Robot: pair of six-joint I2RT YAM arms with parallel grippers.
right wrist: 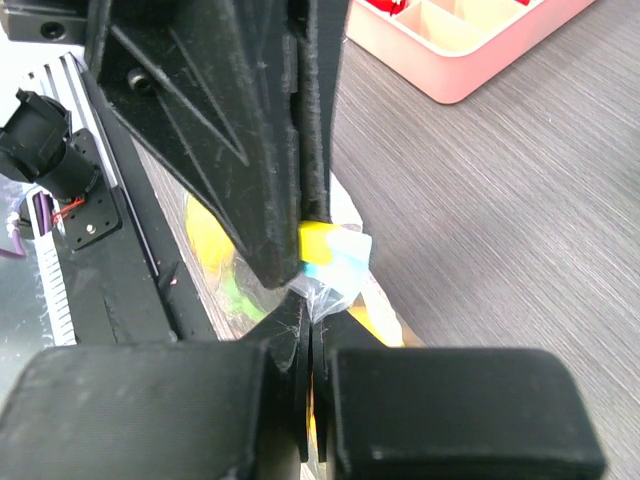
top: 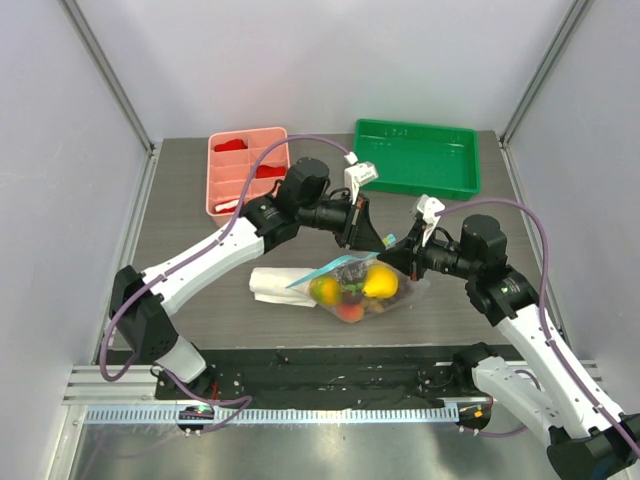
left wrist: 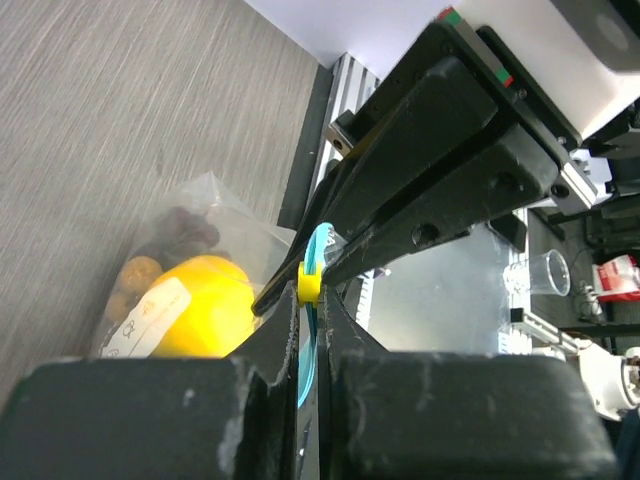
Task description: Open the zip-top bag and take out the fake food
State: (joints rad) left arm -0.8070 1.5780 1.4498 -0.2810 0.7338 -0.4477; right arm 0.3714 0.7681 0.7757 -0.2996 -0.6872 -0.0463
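Note:
The slider is still at the bag's opposite corner, so the left gripper will pull it left in the top view to the end of the bag's zip by the cloth (top: 298, 283) and let it go.
The zip-top bag (top: 352, 290) lies at mid-table, holding the fake food: a yellow fruit (top: 380, 282), a yellow-green piece (top: 324, 290), a red-orange piece (top: 349, 312) and dark grapes (top: 352, 271). My left gripper (top: 378, 243) and right gripper (top: 396, 254) meet at the bag's upper right corner. In the left wrist view the left gripper (left wrist: 309, 300) is shut on the yellow slider (left wrist: 311, 281) of the light-blue zip strip (left wrist: 316, 345). In the right wrist view the right gripper (right wrist: 309, 318) is shut on the clear plastic of the bag (right wrist: 336, 291) under the slider (right wrist: 322, 243).
A folded white cloth (top: 272, 286) lies against the bag's left side. A pink tray (top: 247, 172) with flat red pieces stands at the back left, a green tray (top: 417, 158) at the back right. The black base rail (top: 330, 375) runs along the near edge.

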